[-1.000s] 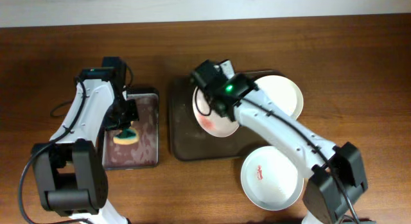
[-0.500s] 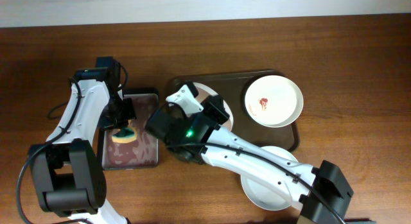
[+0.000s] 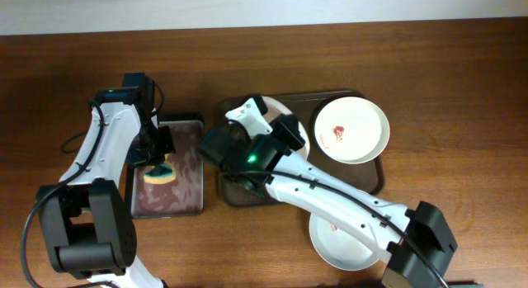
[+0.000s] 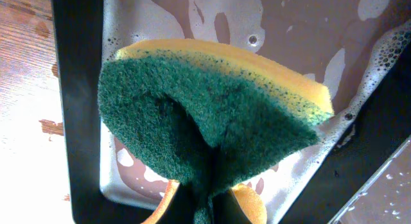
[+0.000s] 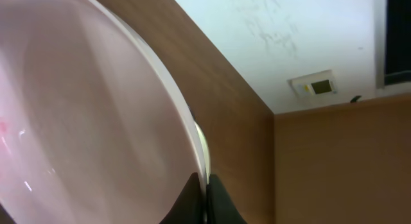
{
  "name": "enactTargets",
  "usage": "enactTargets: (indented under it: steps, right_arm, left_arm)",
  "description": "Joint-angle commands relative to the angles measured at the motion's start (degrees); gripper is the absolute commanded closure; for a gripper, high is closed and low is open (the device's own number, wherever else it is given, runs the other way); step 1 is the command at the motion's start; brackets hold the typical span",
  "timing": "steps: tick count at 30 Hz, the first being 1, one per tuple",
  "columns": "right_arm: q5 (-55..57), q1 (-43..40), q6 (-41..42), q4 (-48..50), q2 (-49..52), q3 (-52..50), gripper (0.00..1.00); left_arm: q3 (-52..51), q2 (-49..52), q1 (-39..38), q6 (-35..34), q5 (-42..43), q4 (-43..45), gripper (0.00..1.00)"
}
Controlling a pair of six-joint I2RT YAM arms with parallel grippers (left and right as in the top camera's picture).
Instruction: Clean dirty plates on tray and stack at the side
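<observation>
I will next move my right gripper to the right in the overhead view, past the red-smeared plate. I will lower it and let go of the white plate's rim there, because the tabletop is bare there.
My right gripper (image 3: 279,133) is shut on the rim of a white plate (image 3: 297,128) and holds it tilted above the left part of the dark brown tray (image 3: 373,179). In the right wrist view the jaws (image 5: 205,189) pinch the plate's edge (image 5: 83,121). A second plate (image 3: 351,129) with a red smear lies on the tray's right end. A third smeared plate (image 3: 346,243) lies on the table in front of the tray, partly under my right arm. My left gripper (image 3: 159,164) is shut on a yellow-green sponge (image 4: 205,115) over the small tray.
The smaller black-rimmed tray (image 3: 191,207) with a soapy grey-pink inside (image 4: 302,31) stands left of the brown tray. A wall runs along the table's far edge.
My right arm swung left with the plate, tilting it up, then came back slightly right. The left arm and sponge have stayed nearly still.
</observation>
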Motion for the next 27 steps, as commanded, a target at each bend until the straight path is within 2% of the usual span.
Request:
enactTargets:
  steps: [1, 4, 9, 12, 13, 14, 16, 21, 25, 27]
  right_arm:
    - [3.37, 0.11, -0.81, -0.85, -0.85, 1.81, 0.96]
    - [3.21, 0.57, -2.91, 0.81, -1.20, 1.90, 0.96]
    - [-1.16, 1.42, -0.76, 0.17, -2.32, 2.12, 0.96]
    - [-12.48, -1.51, 7.50, 0.42, -2.91, 2.14, 0.96]
    - [-19.69, -4.52, 9.73, 0.17, -2.93, 2.49, 0.96]
    - [-30.88, -9.73, 10.21, -0.55, -3.37, 3.54, 0.96]
    - [-42.38, -16.92, 10.19, -1.31, -4.70, 4.90, 0.96]
    - [-74.29, -50.80, 7.93, -2.71, -7.48, 5.55, 0.96]
    - [-81.07, -75.43, 8.04, -2.60, -7.04, 5.20, 0.96]
    - [-80.78, -83.76, 8.22, -2.60, -6.21, 5.20, 0.96]
  left_arm:
    - [-0.15, -2.08, 0.15, 0.92, 1.05, 0.11, 1.00]
    - [-0.15, -2.08, 0.15, 0.92, 1.92, 0.15, 1.00]
    - [-0.15, -2.08, 0.15, 0.92, 1.92, 0.13, 1.00]
    - [-0.15, -2.08, 0.15, 0.94, 1.92, 0.09, 1.00]
    - [-0.15, -2.08, 0.15, 0.94, 1.92, 0.07, 1.00]
    - [-0.15, -2.08, 0.15, 0.96, 1.90, 0.00, 1.00]
    - [-0.15, -2.08, 0.15, 0.96, 1.90, -0.11, 1.00]
    - [-0.15, -2.08, 0.15, 0.96, 1.90, -0.20, 1.00]
    - [-0.15, -2.08, 0.15, 0.96, 1.90, -0.33, 1.00]
    - [-0.15, -2.08, 0.15, 0.96, 1.90, -0.33, 1.00]
